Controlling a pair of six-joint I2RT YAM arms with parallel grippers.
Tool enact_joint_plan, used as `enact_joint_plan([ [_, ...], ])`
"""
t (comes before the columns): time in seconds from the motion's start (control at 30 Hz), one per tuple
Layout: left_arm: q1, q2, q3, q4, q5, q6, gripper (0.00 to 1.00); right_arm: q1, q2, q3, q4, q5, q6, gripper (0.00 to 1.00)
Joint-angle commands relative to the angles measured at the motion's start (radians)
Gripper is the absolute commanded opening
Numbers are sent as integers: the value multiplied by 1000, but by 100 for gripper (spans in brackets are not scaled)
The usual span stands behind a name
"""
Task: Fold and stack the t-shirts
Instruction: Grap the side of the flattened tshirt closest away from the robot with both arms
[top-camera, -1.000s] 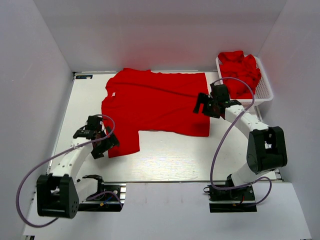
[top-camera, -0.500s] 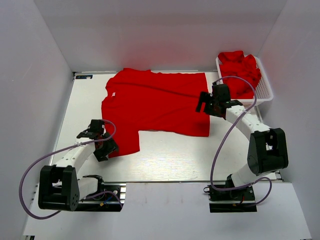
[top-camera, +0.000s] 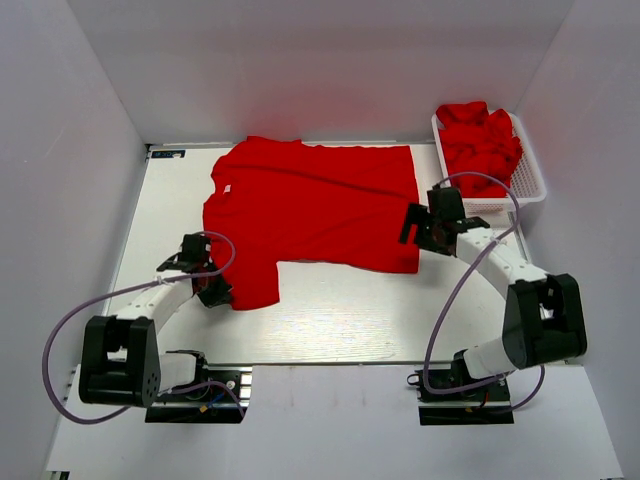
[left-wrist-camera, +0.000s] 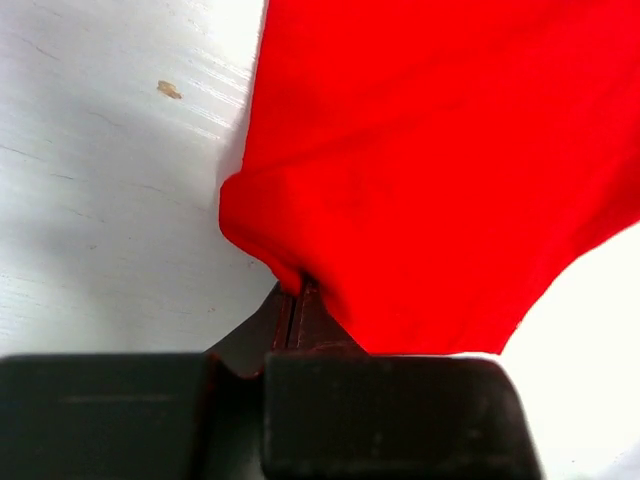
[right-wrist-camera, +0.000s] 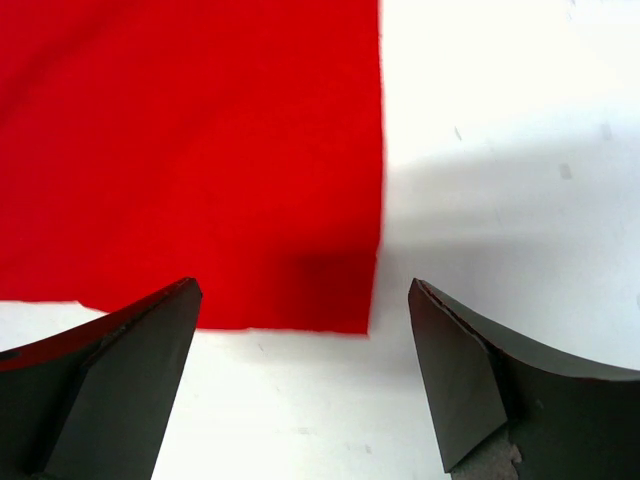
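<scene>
My right gripper will move down and back onto the t-shirt's near corner (top-camera: 415, 268) (right-wrist-camera: 352, 315) to close, because that corner lies flat between the open fingers.
One red t-shirt (top-camera: 310, 210) lies spread flat on the white table. My left gripper (top-camera: 214, 293) is shut on its near-left sleeve edge. In the left wrist view the gripper (left-wrist-camera: 295, 298) pinches a small raised fold of the t-shirt (left-wrist-camera: 440, 170). My right gripper (top-camera: 418, 230) stands open over the shirt's near-right corner. In the right wrist view the gripper (right-wrist-camera: 302, 292) has its fingers on either side of that corner of the t-shirt (right-wrist-camera: 200, 150), with nothing between them. More red t-shirts (top-camera: 480, 140) lie crumpled in the basket.
A white mesh basket (top-camera: 536, 178) stands at the back right corner of the table (top-camera: 330, 310). White walls close in the left, back and right sides. Cables loop from both arms.
The left gripper went from open to shut on the sleeve edge. The right gripper moved nearer and to the right, over the shirt's near-right corner, still open.
</scene>
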Motion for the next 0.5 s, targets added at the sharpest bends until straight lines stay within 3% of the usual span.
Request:
enact_joint_plan([
  [0.0,-2,-60,-60,-15,-7,17,0,2,-82,-52,-78,70,82,89],
  [0.2,-2,-157,-97,-36,79,26,0,5,-127,-175,-77,61,166,89],
  [0.47,-2,-168,-97,-56,99,26,0,5,-41,-191,33,-54,181,84],
])
